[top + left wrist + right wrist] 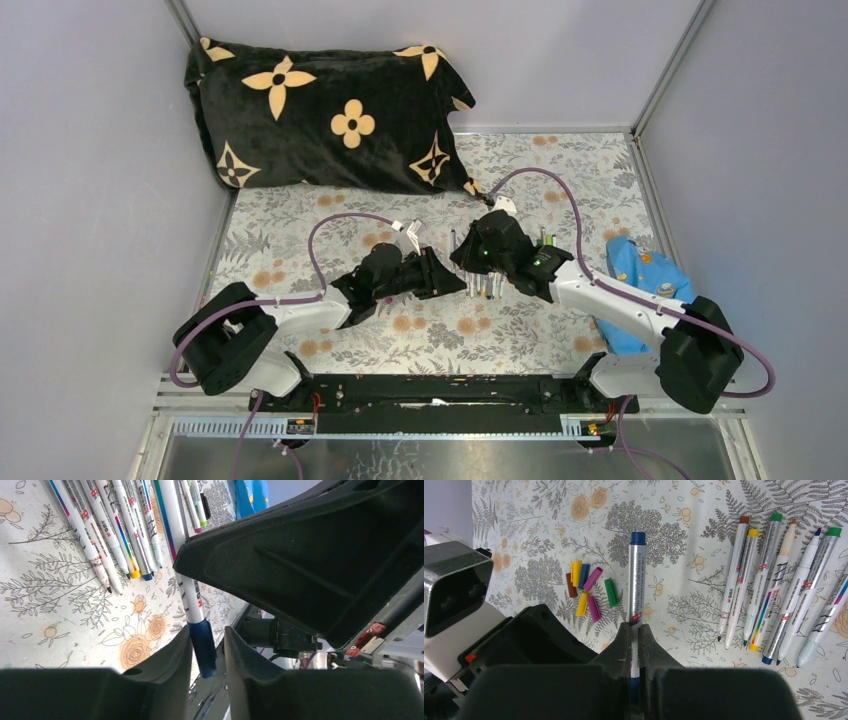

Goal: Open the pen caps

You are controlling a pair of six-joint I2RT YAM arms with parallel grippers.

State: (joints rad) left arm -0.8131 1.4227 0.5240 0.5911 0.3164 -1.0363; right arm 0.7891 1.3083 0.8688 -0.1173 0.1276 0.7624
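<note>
The robot's right gripper next needs to go down toward the right in the top view and release the pen onto the row of uncapped pens, since other pens lie gathered there.
My right gripper (635, 627) is shut on the whitish barrel of a pen (637, 580), held above the floral table. The left wrist view shows this pen (192, 597) ending in a dark blue pen cap (204, 647). That cap sits between the fingers of my left gripper (207, 635). One finger touches it and a narrow gap shows on the other side. Several loose pen caps (586, 587) in yellow, blue, magenta, green and brown lie in a small heap. A row of uncapped pens (774, 580) lies side by side. From above, both grippers (462, 272) meet mid-table.
A black pillow with tan flowers (320, 110) lies at the back left. A blue cloth (640, 275) sits by the right arm. The right gripper's black body (310, 555) fills the upper right of the left wrist view. Grey walls enclose the table.
</note>
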